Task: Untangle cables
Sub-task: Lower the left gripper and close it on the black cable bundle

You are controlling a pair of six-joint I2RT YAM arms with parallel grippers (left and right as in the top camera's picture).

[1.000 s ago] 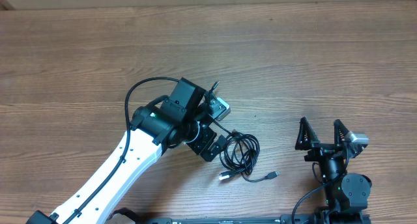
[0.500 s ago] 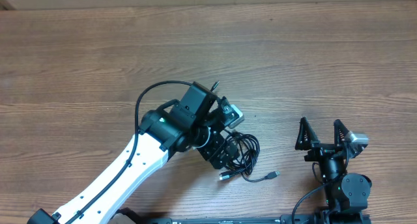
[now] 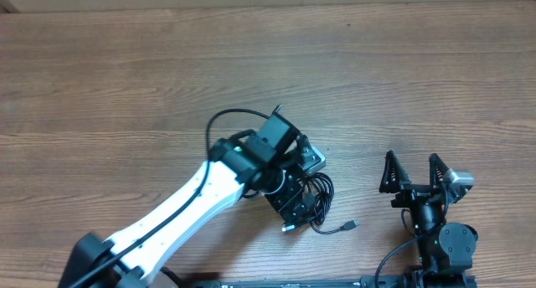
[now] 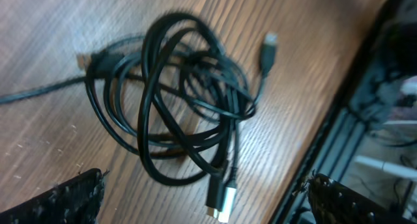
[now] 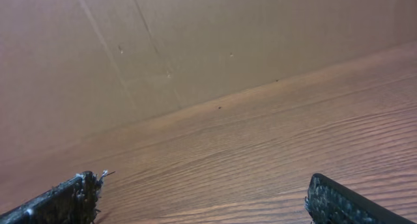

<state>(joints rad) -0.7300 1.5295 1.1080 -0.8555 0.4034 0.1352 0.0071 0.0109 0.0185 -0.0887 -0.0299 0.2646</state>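
My left gripper should go down open until its fingers straddle that loop's long strand (image 4: 144, 123), and then close. The thick cable loop arches over the thinner cords.
The cables (image 3: 321, 190) lie as one tangled bundle of black loops on the wooden table, near its front edge. One plug (image 3: 350, 226) trails out to the right, and a silver-tipped plug (image 3: 289, 227) pokes out at the bottom. My left gripper (image 3: 296, 206) hovers over the bundle's left part and hides it. In the left wrist view the loops (image 4: 176, 100) fill the middle, the silver-tipped plug (image 4: 221, 201) lies between my fingers, and the left gripper (image 4: 207, 199) is open with both fingertips clear of the cords. My right gripper (image 3: 413, 172) stands open and empty to the right; it (image 5: 205, 201) sees bare wood and the brown cardboard wall.
A black rail (image 4: 355, 113) runs along the table's front edge just past the bundle. A brown cardboard wall (image 5: 195, 42) rises at the far side of the table (image 3: 126, 79). The right arm's base (image 3: 444, 246) sits at the front right.
My left arm has swung to the right and now covers the left part of the cable bundle. The cables and the right arm have not moved.
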